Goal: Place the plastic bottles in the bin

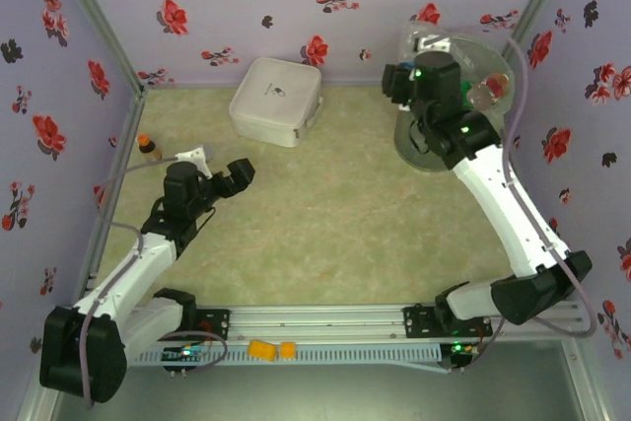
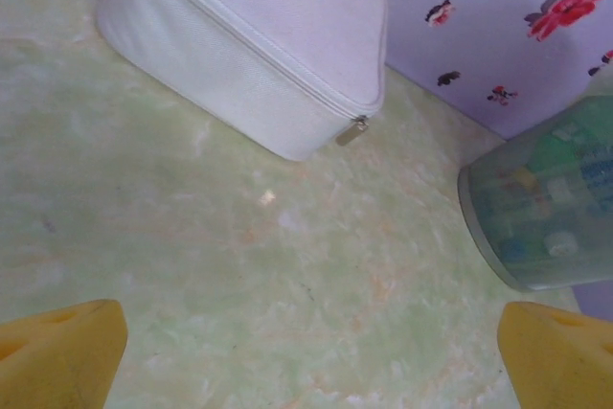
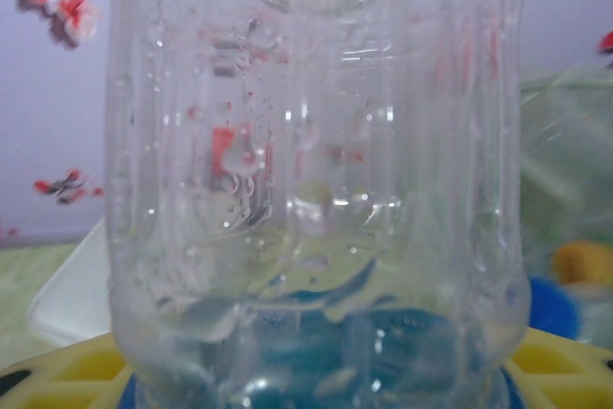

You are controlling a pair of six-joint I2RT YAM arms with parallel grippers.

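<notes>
The bottle in my right gripper still hangs over the bin's rim, so next I will carry it from there over the bin's opening (image 1: pixel 471 71), tilt it downward and release it.
A clear plastic bottle (image 3: pixel 316 170) with a blue label stands right in front of the right wrist camera, and my right gripper (image 3: pixel 316 385) is shut on it, yellow pads (image 3: pixel 81 363) on either side. In the top view that gripper (image 1: pixel 399 81) hangs over the left rim of the bin (image 1: pixel 409 150), the round grey-green bucket at the back right. Other bottles (image 1: pixel 486 93) lie inside the bin (image 2: pixel 536 208), dimly visible through its wall. My left gripper (image 1: pixel 233 176) hovers open over bare table at the left, its yellow fingertips (image 2: pixel 62 356) wide apart with nothing between them.
A white zipped box (image 1: pixel 276 101) sits at the back centre, also close ahead in the left wrist view (image 2: pixel 249 35). A tiny brown bottle with an orange cap (image 1: pixel 146 145) stands by the left wall. Flowered walls close in three sides.
</notes>
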